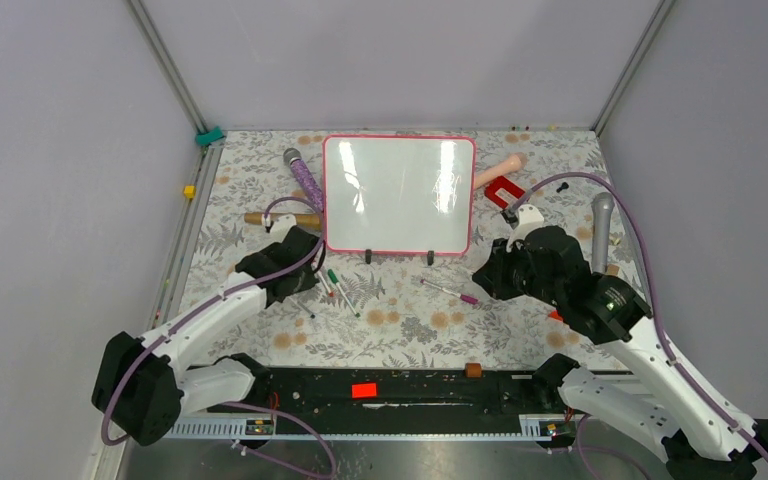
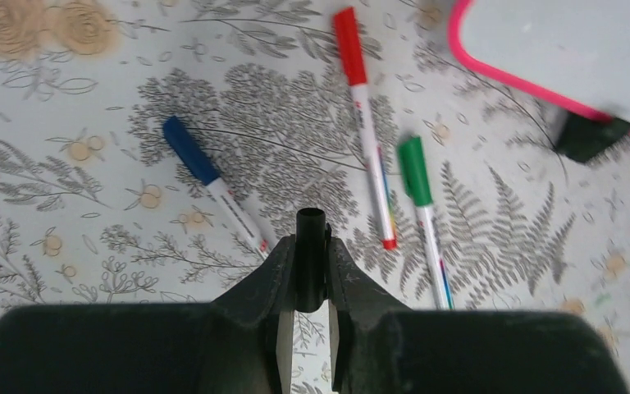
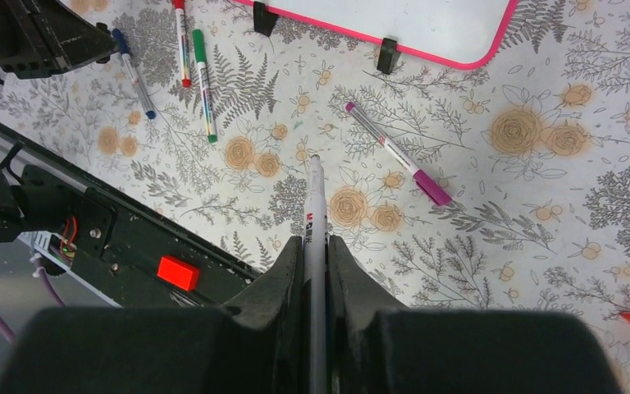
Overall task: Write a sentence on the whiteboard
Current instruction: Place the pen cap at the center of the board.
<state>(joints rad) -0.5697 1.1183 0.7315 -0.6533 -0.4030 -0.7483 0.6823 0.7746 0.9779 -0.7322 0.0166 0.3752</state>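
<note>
I will move my left gripper down toward the gap between the blue and red markers to let go of the black marker cap (image 2: 311, 230), because that clear spot is below the gripper.
The whiteboard (image 1: 400, 195) stands propped at the back middle of the table, pink-framed on two black feet, and its face is blank; no sentence shows on it. Its corner shows in the left wrist view (image 2: 558, 41) and its lower edge in the right wrist view (image 3: 402, 20). My left gripper (image 1: 305, 272) (image 2: 312, 250) is shut on a black marker cap (image 2: 311, 230), just left of the board's front. My right gripper (image 1: 490, 278) (image 3: 316, 246) is shut on a white-barrelled marker (image 3: 315, 197), held above the table right of the board's front.
Blue (image 2: 205, 176), red (image 2: 365, 107) and green (image 2: 422, 213) markers lie in front of the left gripper. A purple marker (image 3: 398, 154) lies in front of the board. A red frame-shaped block (image 1: 505, 190), microphones and a wooden roller flank the board. A black rail (image 1: 390, 390) runs along the near edge.
</note>
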